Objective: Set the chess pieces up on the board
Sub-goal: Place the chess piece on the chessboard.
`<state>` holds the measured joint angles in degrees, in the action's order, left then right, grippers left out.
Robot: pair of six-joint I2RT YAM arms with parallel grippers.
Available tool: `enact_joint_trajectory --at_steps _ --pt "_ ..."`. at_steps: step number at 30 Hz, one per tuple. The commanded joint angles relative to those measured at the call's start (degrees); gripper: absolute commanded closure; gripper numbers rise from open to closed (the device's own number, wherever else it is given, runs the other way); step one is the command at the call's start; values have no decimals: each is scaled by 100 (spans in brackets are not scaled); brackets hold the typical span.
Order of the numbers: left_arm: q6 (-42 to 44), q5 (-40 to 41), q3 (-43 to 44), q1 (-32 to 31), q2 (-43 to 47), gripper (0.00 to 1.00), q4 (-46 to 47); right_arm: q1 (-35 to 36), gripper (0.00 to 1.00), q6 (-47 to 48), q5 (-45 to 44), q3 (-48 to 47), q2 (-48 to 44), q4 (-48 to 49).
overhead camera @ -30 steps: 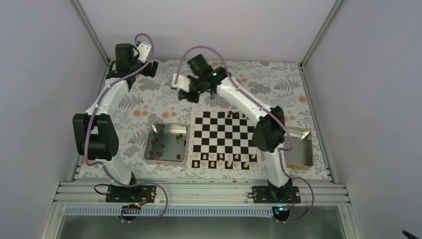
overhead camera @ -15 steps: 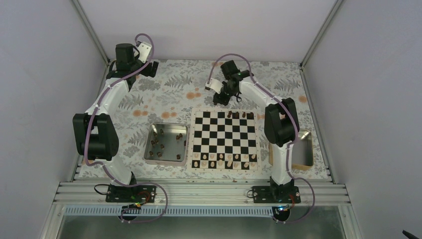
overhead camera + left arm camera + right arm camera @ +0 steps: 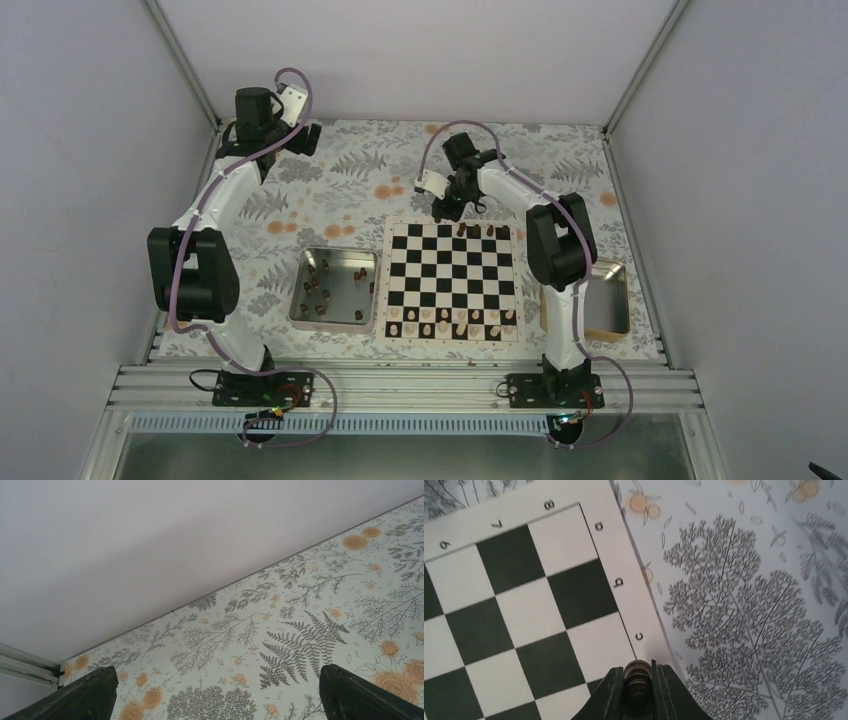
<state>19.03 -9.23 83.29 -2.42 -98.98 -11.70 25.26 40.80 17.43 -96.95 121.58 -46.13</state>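
Observation:
My right gripper brings the piece down and back onto a dark far-row square [image 3: 444, 230] next, below and back from the gripper beside the standing dark pieces, and releases.
The chequered board [image 3: 440, 275] lies mid-table, and its lettered border corner shows in the right wrist view [image 3: 514, 605]. My right gripper [image 3: 450, 207] hangs over the board's far edge. It is shut on a dark brown chess piece [image 3: 638, 680], held above the border near the letter c. A few dark pieces [image 3: 477, 231] stand in the board's far row. Several more dark pieces [image 3: 318, 290] lie in the metal tray [image 3: 335, 251] left of the board. My left gripper [image 3: 305, 138] is at the far left corner, open and empty [image 3: 215, 700], facing the back wall.
Pale cream pieces [image 3: 450, 322] fill the board's near rows. A second metal tray [image 3: 608, 300] sits right of the board, partly behind the right arm. The floral tablecloth [image 3: 280, 645] runs to the back wall. Grey walls close in both sides.
My right gripper has swung from left of the board's far corner to the right and down, to the board's far edge. The left arm has barely moved.

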Motion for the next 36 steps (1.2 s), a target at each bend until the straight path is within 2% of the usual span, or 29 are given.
enact_joint_trajectory --at_steps 1,10,36 --pt "22 57 120 -44 -47 0 34 -99 91 139 -167 246 -154 -97" --pt "31 126 184 -127 -106 0 17 -127 91 116 -134 658 -406 -46" --pt "67 229 212 -189 -119 0 -20 -126 90 77 153 529 -255 16"
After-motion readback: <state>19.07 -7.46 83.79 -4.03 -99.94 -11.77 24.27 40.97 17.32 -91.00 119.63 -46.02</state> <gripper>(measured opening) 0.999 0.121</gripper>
